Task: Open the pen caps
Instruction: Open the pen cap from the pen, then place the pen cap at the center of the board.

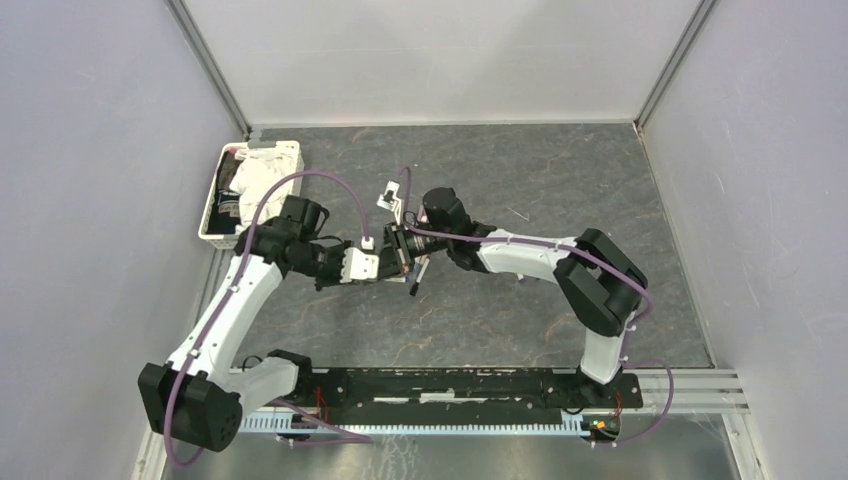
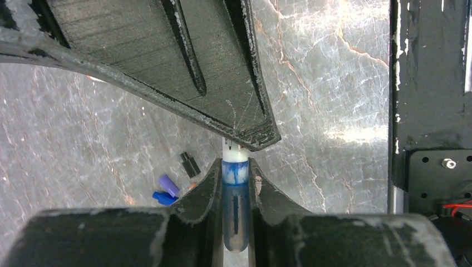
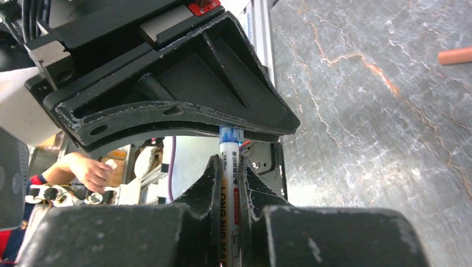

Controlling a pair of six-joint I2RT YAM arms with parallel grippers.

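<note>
My left gripper pulls away from the right gripper next. It then comes down to release the cap between the purple [image 2: 168, 185] and black caps, since they lie below it.
One pen is held between both grippers above the middle of the table. My left gripper [image 2: 235, 167] is shut on its translucent blue pen cap [image 2: 236, 206], and the white barrel [image 2: 234, 154] sticks out beyond the fingertips. My right gripper [image 3: 229, 164] is shut on that printed white pen barrel [image 3: 229, 186], with the blue cap end [image 3: 229, 135] just past its fingers. In the top view the left gripper [image 1: 388, 262] and the right gripper [image 1: 404, 250] meet tip to tip. Loose pen caps lie on the table below: purple [image 2: 168, 185], blue [image 2: 162, 197] and black [image 2: 190, 164].
A white tray [image 1: 215, 215] of cloth stands at the back left, against the wall. An orange cylinder [image 3: 455, 55] lies on the marbled table off to the right in the right wrist view. The enclosure walls close in on three sides.
</note>
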